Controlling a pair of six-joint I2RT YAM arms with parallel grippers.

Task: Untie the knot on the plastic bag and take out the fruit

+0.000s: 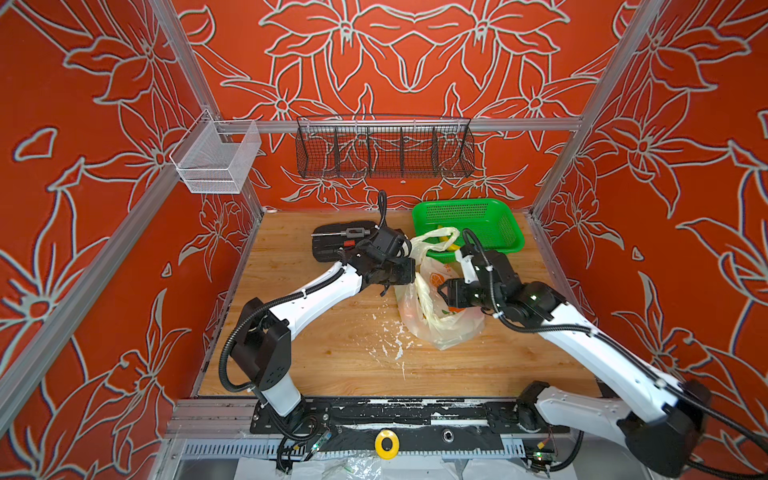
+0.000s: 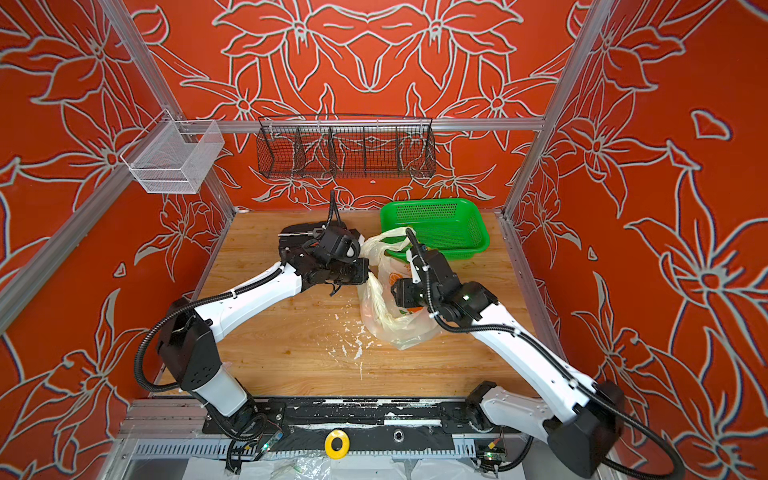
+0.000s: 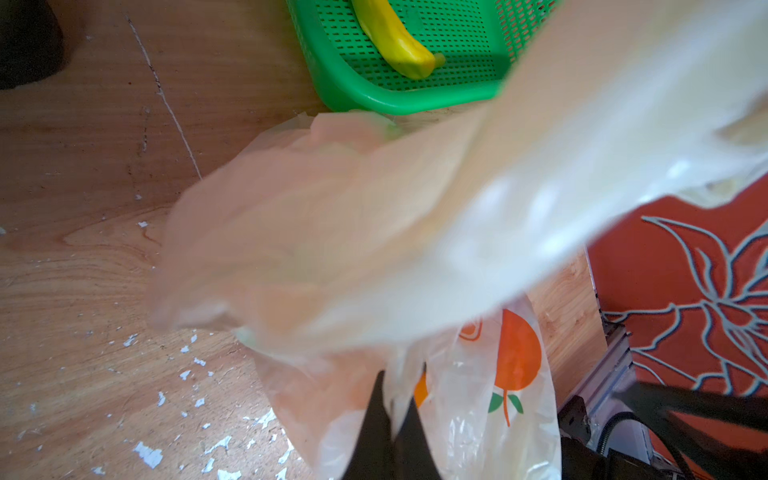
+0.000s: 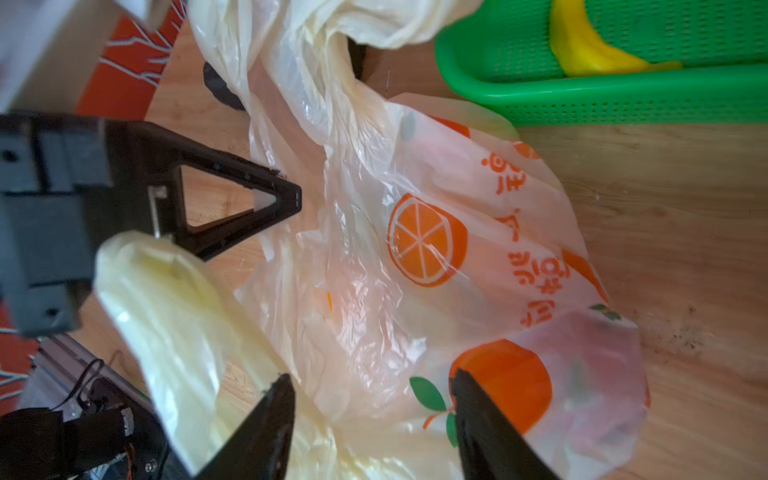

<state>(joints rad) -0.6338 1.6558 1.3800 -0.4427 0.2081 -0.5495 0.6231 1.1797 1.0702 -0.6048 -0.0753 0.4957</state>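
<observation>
The bag [image 1: 440, 328] is crumpled over its fruit. My left gripper will next move away from the basket, toward the bare wood by the tool case, and let go of the film.
The plastic bag [image 1: 440, 328] [image 2: 397, 330] lies crumpled mid-table, cream-white with orange prints [image 4: 428, 241]. My left gripper [image 1: 412, 272] [image 3: 401, 384] is shut on a strip of the bag's film, which is lifted and stretches blurred across the left wrist view. My right gripper [image 1: 443, 291] [image 4: 372, 378] hangs open just over the bag, pinching nothing. The knot is out of view; the handle strips [image 4: 174, 316] I see run loose. Of the fruit, only a pinkish piece [image 4: 590, 374] shows dimly through the film.
A green basket [image 1: 505, 226] [image 3: 415, 104] stands behind the bag with a yellow banana [image 3: 395, 37] [image 4: 582, 45] in it. A black tool case [image 1: 332, 245] lies behind my left arm. White flecks [image 1: 390, 336] litter the wood. Wire baskets [image 1: 384, 151] hang on the back wall.
</observation>
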